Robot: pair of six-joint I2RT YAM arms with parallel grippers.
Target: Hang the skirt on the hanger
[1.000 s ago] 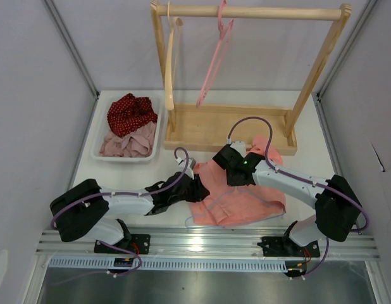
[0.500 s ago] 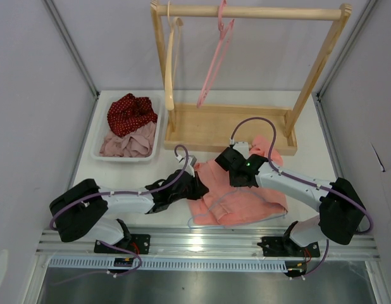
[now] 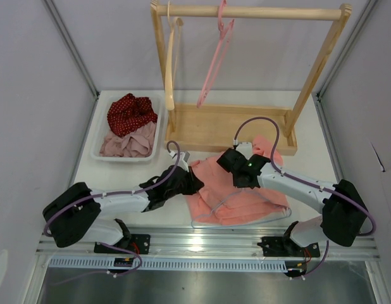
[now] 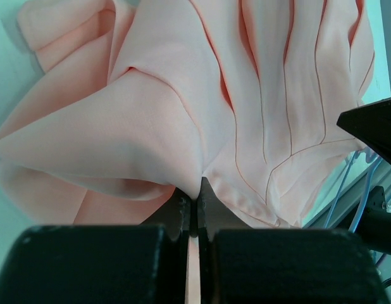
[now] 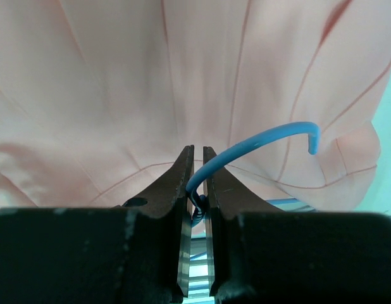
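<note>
I need to move my right gripper outward and down to the skirt's end by the rack next and release it, because the hanger's frame is at the skirt's near edge.
The salmon-pink pleated skirt [image 3: 243, 199] lies spread on the table between the two arms. My left gripper [image 3: 195, 183] is at its left edge; in the left wrist view the gripper [image 4: 197, 195] is shut on a raised fold of the skirt [image 4: 183, 95]. My right gripper [image 3: 232, 166] sits over the skirt's upper middle. In the right wrist view the gripper [image 5: 198, 161] is shut on the neck of the pale blue hanger [image 5: 265, 138], whose hook curves out to the right above the skirt [image 5: 119, 82]. The hanger's thin frame [image 3: 216, 202] shows along the skirt's lower part.
A white tray [image 3: 97, 155] at the back left holds a red dotted cloth [image 3: 129, 113] and a mauve cloth [image 3: 129, 142]. A wooden rack [image 3: 246, 12] stands behind the skirt, with a pink hanger [image 3: 214, 57] and a wooden hanger [image 3: 170, 63] on its bar.
The left gripper has shut on the skirt's left edge and drawn back to the left, lifting a fold. The right gripper, still holding the hanger, has shifted slightly right.
</note>
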